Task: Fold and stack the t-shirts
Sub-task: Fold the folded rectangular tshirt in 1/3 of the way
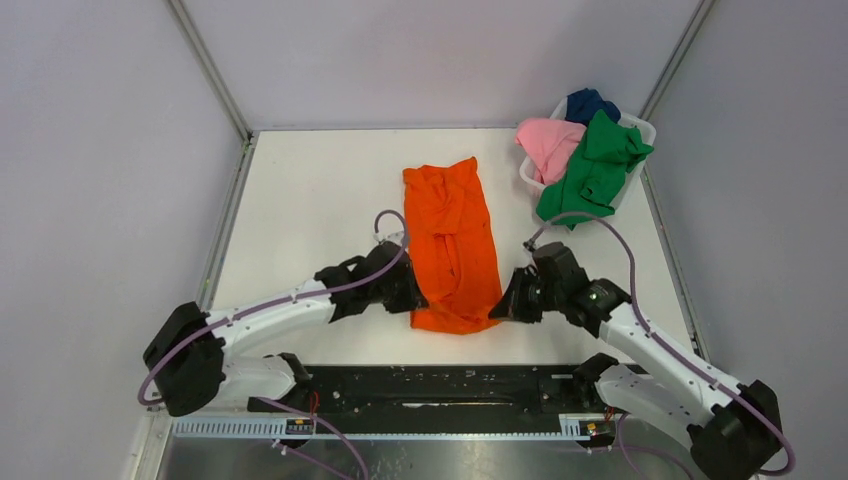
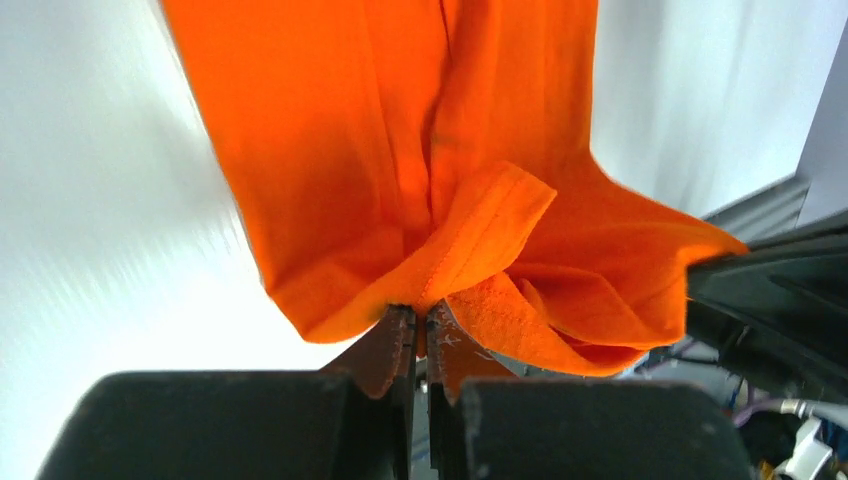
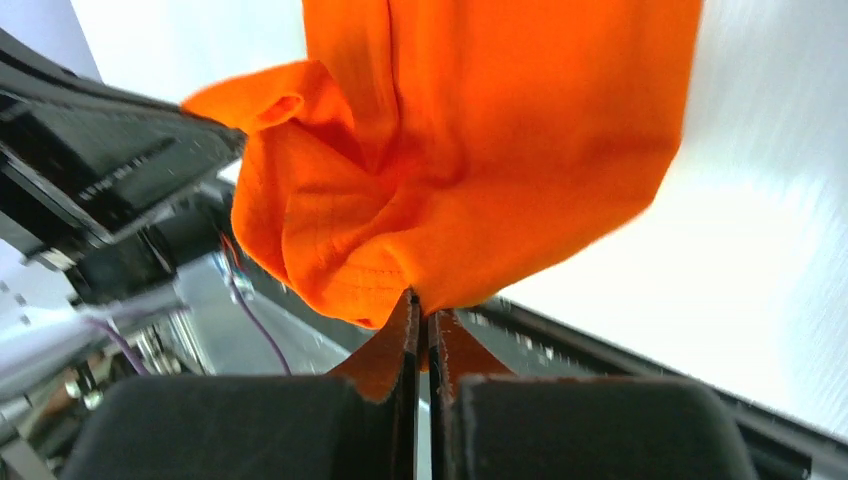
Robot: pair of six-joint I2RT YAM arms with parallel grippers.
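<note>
The orange t-shirt stretches outward from both held corners. My right gripper will next carry its corner of the t-shirt outward onto the t-shirt's middle (image 1: 467, 237).
An orange t-shirt (image 1: 452, 240) lies as a long narrow strip down the middle of the table, its near end lifted a little. My left gripper (image 1: 414, 297) is shut on the near left corner of that hem (image 2: 470, 235), and my right gripper (image 1: 499, 305) is shut on the near right corner (image 3: 440, 270). In both wrist views the orange cloth (image 2: 330, 150) bunches right at the fingertips. A green t-shirt (image 1: 592, 165), a pink one (image 1: 548, 143) and a dark blue one (image 1: 590, 104) are heaped in the white basket (image 1: 640, 127) at the back right.
The green shirt hangs over the basket's front rim onto the table. A black rail (image 1: 440, 385) runs along the near edge between the arm bases. Grey walls close in the white table (image 1: 300, 220) on three sides.
</note>
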